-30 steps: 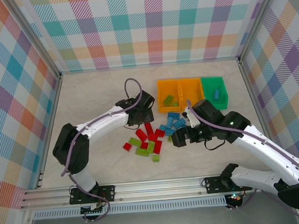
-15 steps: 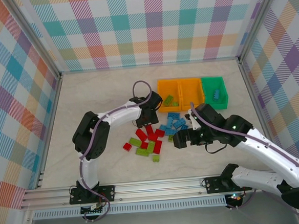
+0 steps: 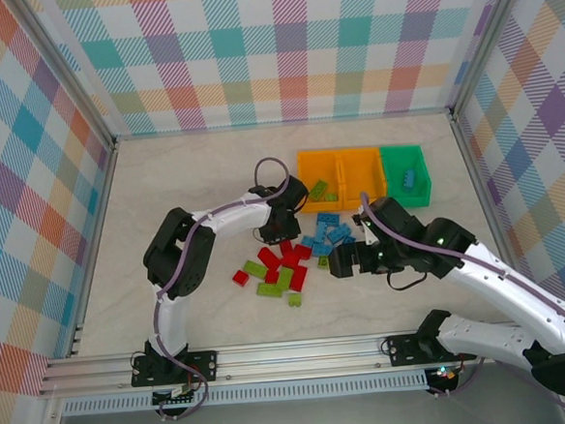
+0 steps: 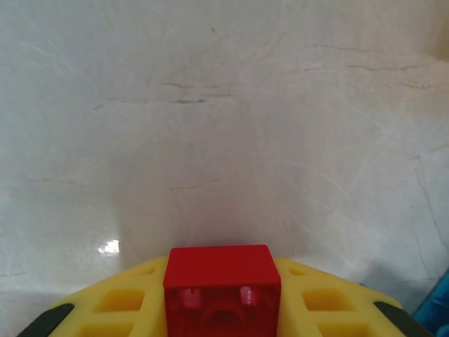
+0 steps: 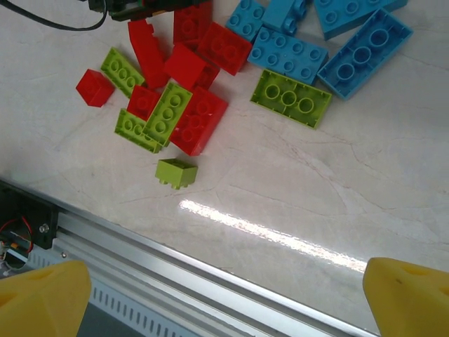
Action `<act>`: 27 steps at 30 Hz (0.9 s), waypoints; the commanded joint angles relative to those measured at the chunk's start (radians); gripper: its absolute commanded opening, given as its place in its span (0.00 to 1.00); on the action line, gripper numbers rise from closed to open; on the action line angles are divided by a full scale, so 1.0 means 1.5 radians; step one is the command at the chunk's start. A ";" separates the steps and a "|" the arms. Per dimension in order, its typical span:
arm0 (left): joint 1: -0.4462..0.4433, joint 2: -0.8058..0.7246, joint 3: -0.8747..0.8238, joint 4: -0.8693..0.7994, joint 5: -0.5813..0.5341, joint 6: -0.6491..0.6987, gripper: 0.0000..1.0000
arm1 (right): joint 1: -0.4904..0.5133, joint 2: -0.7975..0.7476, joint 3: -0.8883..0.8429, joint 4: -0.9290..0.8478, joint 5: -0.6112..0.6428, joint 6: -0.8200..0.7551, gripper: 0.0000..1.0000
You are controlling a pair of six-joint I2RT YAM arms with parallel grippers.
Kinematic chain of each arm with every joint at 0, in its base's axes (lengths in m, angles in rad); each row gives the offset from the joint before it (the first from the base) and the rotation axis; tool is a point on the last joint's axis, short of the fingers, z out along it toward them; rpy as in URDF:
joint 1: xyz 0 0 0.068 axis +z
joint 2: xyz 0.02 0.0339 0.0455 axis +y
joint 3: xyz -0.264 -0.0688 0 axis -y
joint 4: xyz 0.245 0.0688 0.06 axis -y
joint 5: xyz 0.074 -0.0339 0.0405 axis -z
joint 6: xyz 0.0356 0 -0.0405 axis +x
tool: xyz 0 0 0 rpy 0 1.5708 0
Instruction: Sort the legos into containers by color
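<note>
The red lego goes outward with my rising left gripper next, for release over the empty orange bin, as that bin stands outward of the gripper.
The legos lie in a loose pile mid-table: red ones [image 3: 284, 260], lime green ones [image 3: 268, 287] and light blue ones [image 3: 329, 234]. My left gripper [image 3: 282, 233] sits at the pile's far edge, shut on a red lego [image 4: 222, 281] held between its yellow fingers [image 4: 126, 302]. My right gripper [image 3: 339, 263] hovers open over the pile's right side; below it are red legos [image 5: 200, 119], a green brick [image 5: 291, 98] and blue bricks [image 5: 351, 56]. The containers stand behind: two orange bins [image 3: 336, 151] and a green bin [image 3: 401, 147]. Two green legos lie in the left orange bin, one blue lego [image 3: 411, 177] in the green bin.
A small green brick [image 5: 176, 172] lies apart, nearest the metal rail [image 5: 175, 253] along the table's front edge. Plaid walls and metal posts [image 3: 106, 185] close in the table. Bare tabletop [image 3: 174, 190] stretches left of the pile and behind it.
The left gripper swung right and came down to the pile's far edge, then shut on a red lego. The right gripper stayed open and barely shifted.
</note>
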State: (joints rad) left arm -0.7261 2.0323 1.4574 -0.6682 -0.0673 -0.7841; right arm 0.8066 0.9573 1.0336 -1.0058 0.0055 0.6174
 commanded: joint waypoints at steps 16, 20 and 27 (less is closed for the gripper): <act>-0.122 0.128 0.423 0.161 -0.153 0.265 0.25 | 0.003 -0.139 -0.015 0.049 0.176 0.026 1.00; -0.121 0.241 0.574 0.160 -0.155 0.303 0.28 | 0.003 -0.156 -0.028 0.027 0.167 0.047 1.00; -0.116 0.326 0.691 0.159 -0.167 0.303 0.47 | 0.003 -0.168 -0.034 0.012 0.147 0.055 1.00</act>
State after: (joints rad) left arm -0.9092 2.5359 2.4264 -0.4442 -0.2909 -0.3492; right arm 0.8066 0.7074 0.9825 -0.9657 0.2413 0.6777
